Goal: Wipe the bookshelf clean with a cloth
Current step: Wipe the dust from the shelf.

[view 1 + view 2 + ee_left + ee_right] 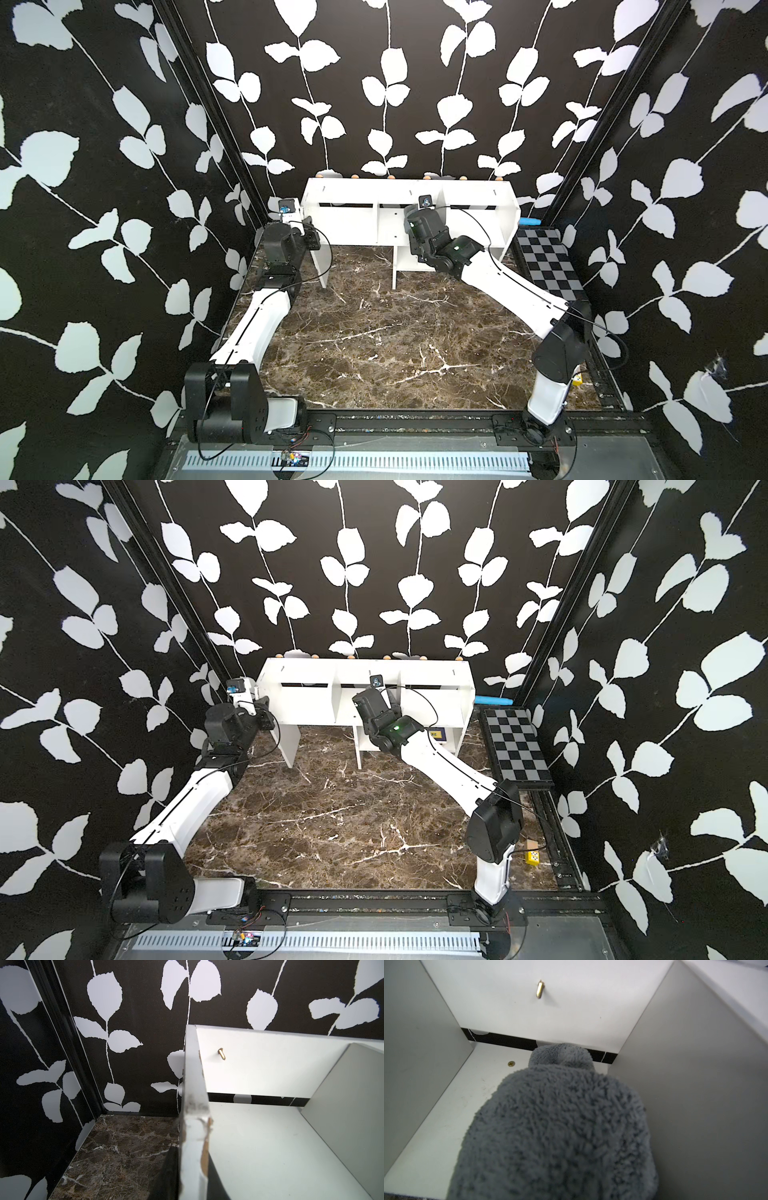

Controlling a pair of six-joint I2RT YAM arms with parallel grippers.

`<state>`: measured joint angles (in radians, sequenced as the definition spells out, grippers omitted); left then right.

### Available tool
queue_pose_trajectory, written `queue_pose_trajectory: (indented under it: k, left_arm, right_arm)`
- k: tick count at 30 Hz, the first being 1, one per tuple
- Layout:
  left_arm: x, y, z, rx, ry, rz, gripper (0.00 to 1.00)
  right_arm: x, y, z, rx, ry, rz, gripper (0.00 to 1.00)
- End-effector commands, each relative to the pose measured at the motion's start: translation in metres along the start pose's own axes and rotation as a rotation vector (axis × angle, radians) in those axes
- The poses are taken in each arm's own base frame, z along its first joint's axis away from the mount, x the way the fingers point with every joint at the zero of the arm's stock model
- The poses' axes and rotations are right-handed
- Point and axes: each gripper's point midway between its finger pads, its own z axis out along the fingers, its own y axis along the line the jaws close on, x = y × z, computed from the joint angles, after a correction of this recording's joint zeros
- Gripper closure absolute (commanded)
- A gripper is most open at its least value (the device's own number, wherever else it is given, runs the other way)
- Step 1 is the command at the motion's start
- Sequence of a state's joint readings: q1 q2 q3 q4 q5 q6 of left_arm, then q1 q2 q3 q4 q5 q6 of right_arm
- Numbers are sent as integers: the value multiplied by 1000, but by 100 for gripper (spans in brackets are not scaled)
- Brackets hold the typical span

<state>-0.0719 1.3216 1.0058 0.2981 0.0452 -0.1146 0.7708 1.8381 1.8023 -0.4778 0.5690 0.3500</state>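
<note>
I need to wipe my right gripper over the bare bottom of the bookshelf's middle upper section next, toward the divider nearer my left gripper, and then come back to release the cloth. Smudges mark that bottom.
The white bookshelf point(353, 224) point(307, 704) stands at the back of the marble table, in both top views. My left gripper point(192, 1178) is shut on its left end panel point(193, 1126), one black finger point(168, 1169) on each side of the chipped edge. My right wrist point(419, 226) reaches into the middle upper compartment. There the grey fluffy cloth point(560, 1126) is bunched over my right gripper and hides its jaws. The cloth rests on the compartment floor point(446, 1126) and its tip lies near the back slot.
A black-and-grey checkered board point(548, 266) lies right of the shelf, with a blue object point(528, 222) behind it. Dividers point(695, 1084) close in both sides of the cloth. Brass screws point(539, 989) stick out of the back panel. A small yellow block point(533, 857) sits by the right rail.
</note>
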Motion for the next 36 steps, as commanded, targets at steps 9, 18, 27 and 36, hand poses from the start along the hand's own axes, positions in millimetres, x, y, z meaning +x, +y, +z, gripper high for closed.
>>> queue_pose_trajectory:
  k: [9,18,27,36]
  left_arm:
    - [-4,-37,-7,152,-4,-125,100]
    - [-2,-38,-6,157,0,-129,100]
    - [-1,-40,-4,170,4,-141,100]
    - [-2,-39,-6,164,0,-127,100]
  right_arm:
    - [-20,62,15,-120,33,-86,100]
    - [16,82,-1,-275,64,-54,100]
    - [10,65,-11,-243,41,4,100]
    - [-22,71,19,-140,53,-22,100]
